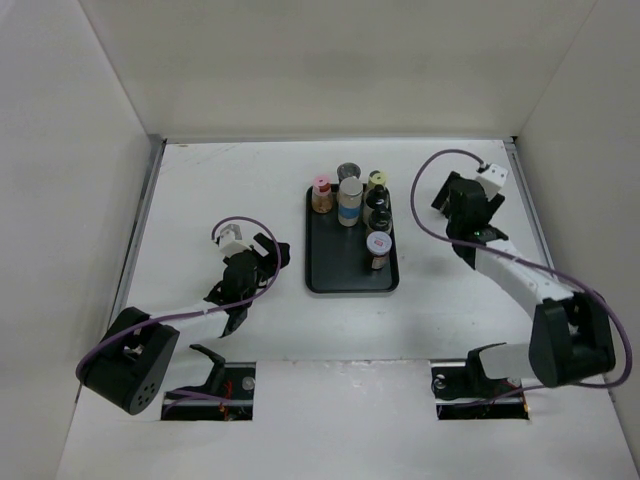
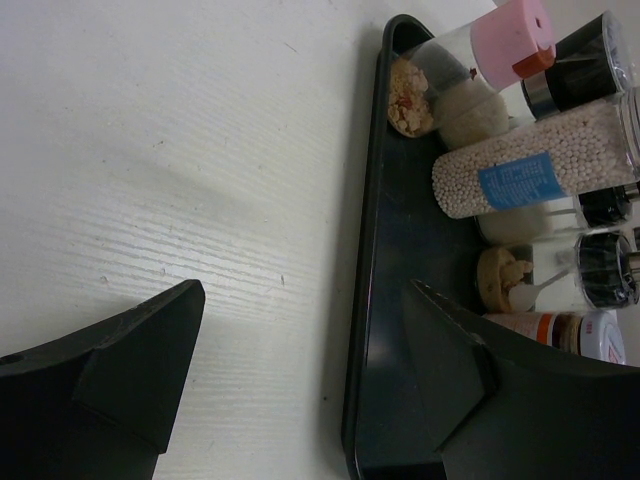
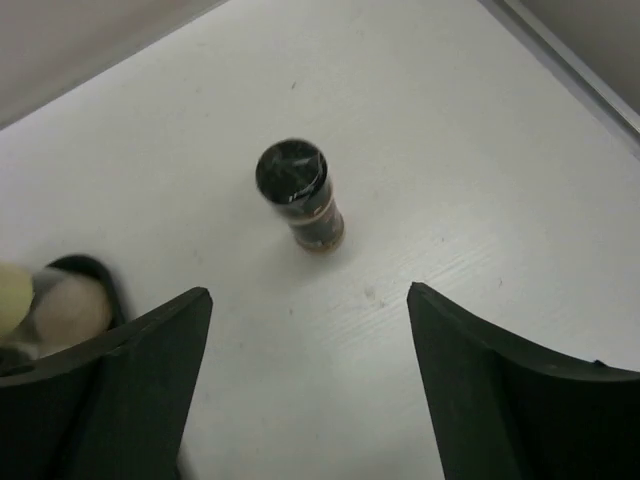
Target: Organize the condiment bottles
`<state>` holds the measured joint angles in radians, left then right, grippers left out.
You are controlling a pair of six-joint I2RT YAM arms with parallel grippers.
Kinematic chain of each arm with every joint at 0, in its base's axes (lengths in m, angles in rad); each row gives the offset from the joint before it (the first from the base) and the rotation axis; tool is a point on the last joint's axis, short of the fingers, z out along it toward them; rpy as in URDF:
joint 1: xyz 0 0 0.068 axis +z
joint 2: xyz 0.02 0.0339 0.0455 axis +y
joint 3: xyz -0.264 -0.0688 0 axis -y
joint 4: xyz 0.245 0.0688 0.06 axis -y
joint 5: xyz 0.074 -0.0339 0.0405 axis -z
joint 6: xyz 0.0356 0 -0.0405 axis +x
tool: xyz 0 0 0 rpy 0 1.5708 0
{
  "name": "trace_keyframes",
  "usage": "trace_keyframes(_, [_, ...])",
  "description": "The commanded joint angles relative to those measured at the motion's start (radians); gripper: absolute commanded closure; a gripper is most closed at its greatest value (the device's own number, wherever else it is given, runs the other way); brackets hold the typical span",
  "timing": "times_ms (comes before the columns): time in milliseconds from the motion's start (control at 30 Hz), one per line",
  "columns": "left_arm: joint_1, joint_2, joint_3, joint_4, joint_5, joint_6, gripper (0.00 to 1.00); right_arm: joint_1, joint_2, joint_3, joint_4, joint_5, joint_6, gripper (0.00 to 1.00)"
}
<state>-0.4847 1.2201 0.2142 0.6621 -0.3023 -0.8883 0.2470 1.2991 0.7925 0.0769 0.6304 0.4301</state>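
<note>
The robot's right gripper will move outward and down next so its open fingers go around the bottle's black lid (image 3: 291, 171), since the bottle stands lower and farther outward than the gripper.
The condiment bottles stand on a flat black tray (image 1: 325, 270): a pink-lidded one (image 1: 321, 190), a grey-lidded one (image 1: 348, 171), a tall cylinder with a blue band (image 1: 350, 205), a yellow-lidded one (image 1: 376, 179), two black-lidded ones (image 1: 380, 207) and a white-lidded one (image 1: 378, 245). My left gripper (image 1: 275, 250) is open and empty just left of the tray; its wrist view (image 2: 303, 300) shows the tray's edge (image 2: 365, 300) between the fingers. My right gripper (image 1: 442, 196) is open and empty. A black-lidded bottle (image 3: 300, 195) stands on the table ahead of it (image 3: 308, 295).
White walls enclose the table on the left, back and right. The tray's corner and the yellow lid (image 3: 12, 290) show at the left of the right wrist view. A raised table rim (image 3: 570, 60) runs at the far right.
</note>
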Motion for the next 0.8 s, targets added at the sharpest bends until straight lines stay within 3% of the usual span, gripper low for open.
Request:
trace_keyframes(0, [0.005, -0.014, 0.007, 0.051, 0.005, -0.009, 0.21, -0.054, 0.095, 0.122, 0.027, -0.054, -0.062, 0.1])
trace_keyframes(167, [0.002, -0.008, 0.01, 0.051, 0.011, -0.009, 0.21, -0.123, 0.244, 0.224, 0.034, -0.178, -0.068, 0.1])
trace_keyframes(400, [0.008, -0.01, 0.008, 0.051, 0.008, -0.009, 0.21, -0.15, 0.377, 0.312, 0.057, -0.207, -0.093, 0.15])
trace_keyframes(700, [0.008, 0.007, 0.014, 0.051, 0.011, -0.009, 0.21, -0.157, 0.463, 0.378, 0.063, -0.176, -0.142, 0.37])
trace_keyframes(767, [0.008, 0.009, 0.016, 0.051, 0.012, -0.009, 0.21, -0.156, 0.466, 0.372, 0.069, -0.166, -0.149, 0.46])
